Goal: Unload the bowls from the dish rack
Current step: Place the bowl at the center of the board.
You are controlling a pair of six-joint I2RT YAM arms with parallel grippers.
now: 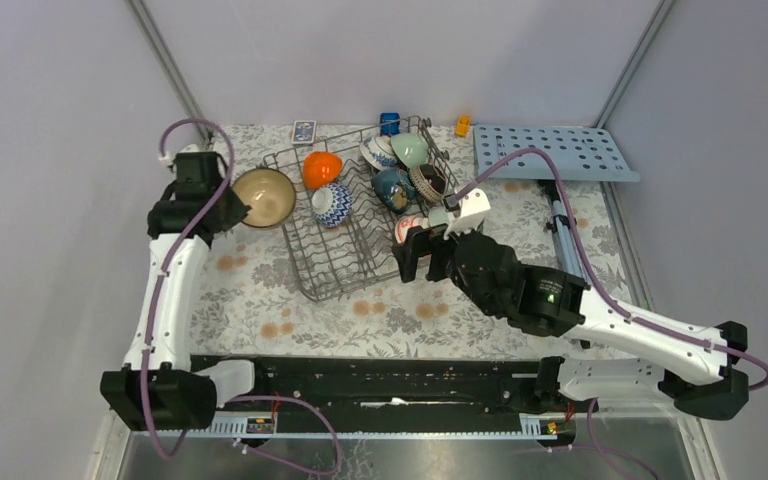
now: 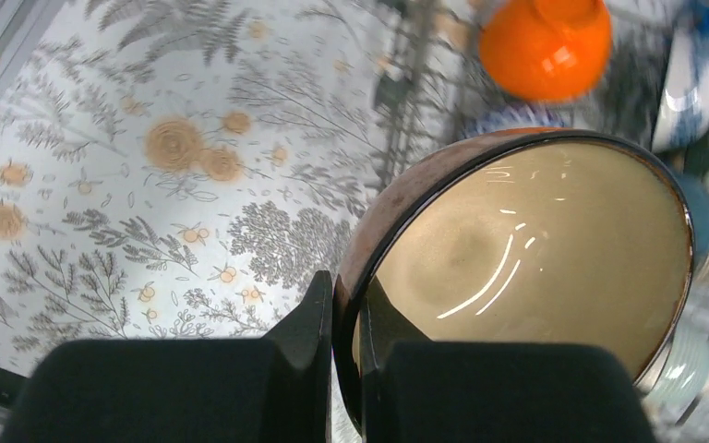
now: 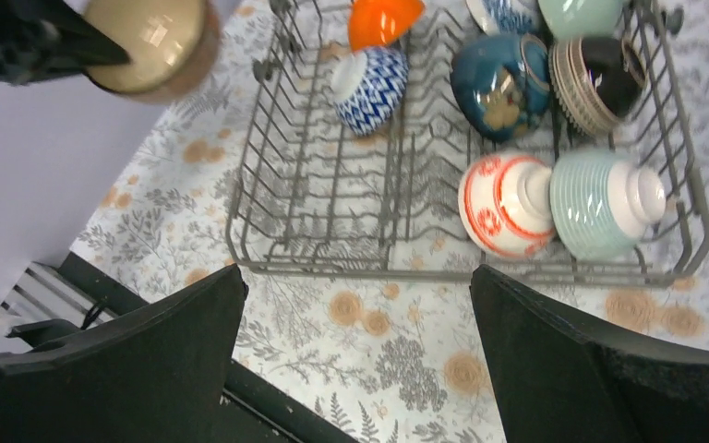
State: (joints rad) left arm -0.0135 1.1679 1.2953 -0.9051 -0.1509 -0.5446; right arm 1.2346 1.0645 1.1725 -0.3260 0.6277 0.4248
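Observation:
My left gripper will next lower its bowl left in the top view onto bare cloth clear of the rack (image 2: 275, 26) and release it.
The grey wire dish rack (image 1: 305, 270) stands mid-table. My left gripper (image 2: 346, 314) is shut on the rim of a dark brown bowl with a beige inside (image 2: 535, 249), held over the cloth just left of the rack (image 1: 264, 197). In the rack lie an orange bowl (image 1: 321, 168), a blue-and-white bowl (image 1: 332, 204), a dark blue one (image 1: 392, 187), a pale green one (image 1: 409, 149) and a red-and-white one (image 3: 503, 205) beside a ribbed pale green one (image 3: 600, 203). My right gripper (image 3: 355, 314) hangs open and empty over the cloth at the rack's near edge (image 3: 443, 269).
A light-blue board with holes (image 1: 550, 152) lies at the back right. A small patterned box (image 1: 304, 131), a blue object (image 1: 389, 122) and an orange-yellow object (image 1: 462, 125) sit behind the rack. The black base rail (image 1: 380, 375) runs along the near edge.

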